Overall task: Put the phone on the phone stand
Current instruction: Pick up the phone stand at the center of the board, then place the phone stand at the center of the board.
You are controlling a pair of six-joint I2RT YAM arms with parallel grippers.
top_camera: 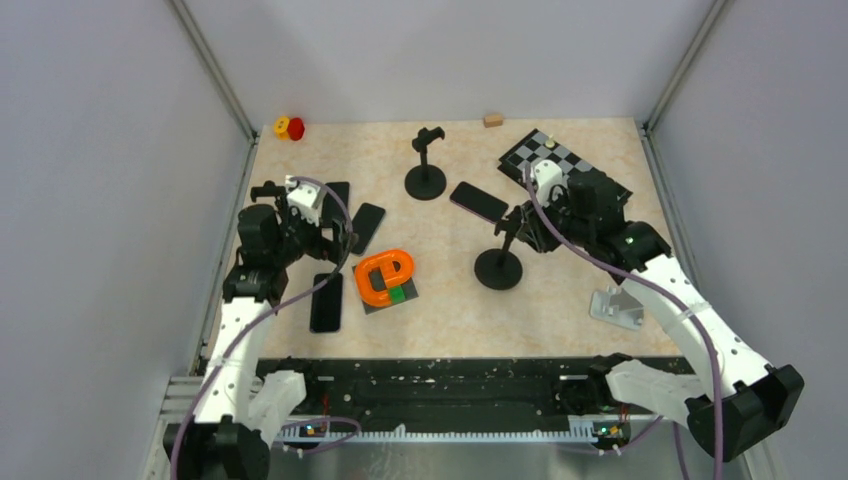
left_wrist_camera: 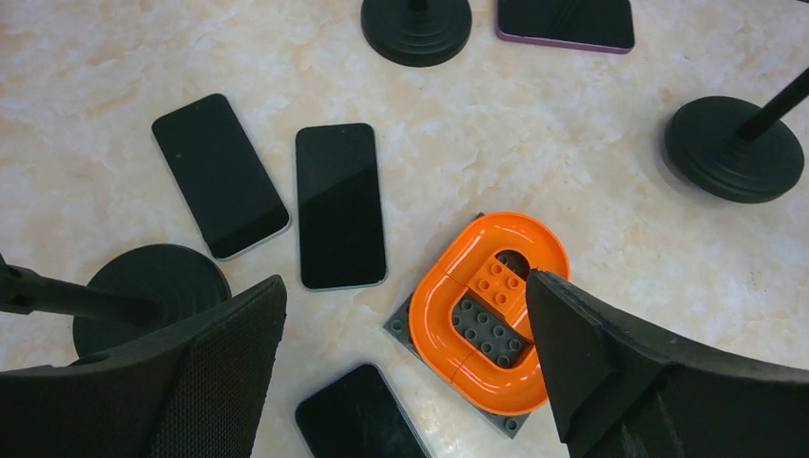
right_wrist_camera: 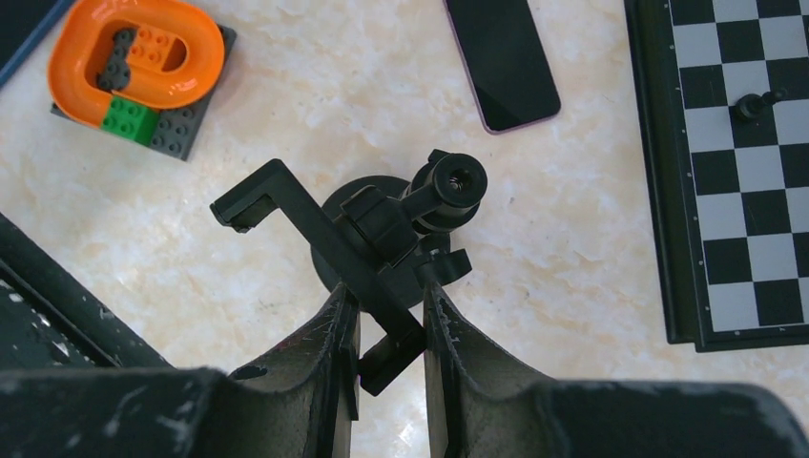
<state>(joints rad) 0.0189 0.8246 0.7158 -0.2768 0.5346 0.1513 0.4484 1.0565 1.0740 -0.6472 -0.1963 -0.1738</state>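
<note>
The robot's right gripper needs to shift the upright stand it is holding toward the orange ring toy next, then open its fingers.
Several dark phones lie flat on the table: two side by side (left_wrist_camera: 219, 175) (left_wrist_camera: 340, 205), one under my left gripper (left_wrist_camera: 358, 420), and a purple-edged one (right_wrist_camera: 501, 62) farther right. My left gripper (left_wrist_camera: 405, 286) hangs open above the table, holding nothing; in the top view it (top_camera: 330, 243) sits by the left phones. My right gripper (right_wrist_camera: 389, 291) is shut on the clamp arm of a black phone stand (right_wrist_camera: 382, 239) with a round base (top_camera: 498, 268). A second stand (top_camera: 426, 160) is upright at the back, and a third stand's base (left_wrist_camera: 153, 296) lies beside my left finger.
An orange ring toy on a grey studded plate (top_camera: 385, 278) sits between the arms. A chessboard (top_camera: 560, 165) lies at the back right. A red and yellow piece (top_camera: 290, 127) and a wooden block (top_camera: 492, 119) rest along the far edge. A silver bracket (top_camera: 615, 305) sits near the right arm.
</note>
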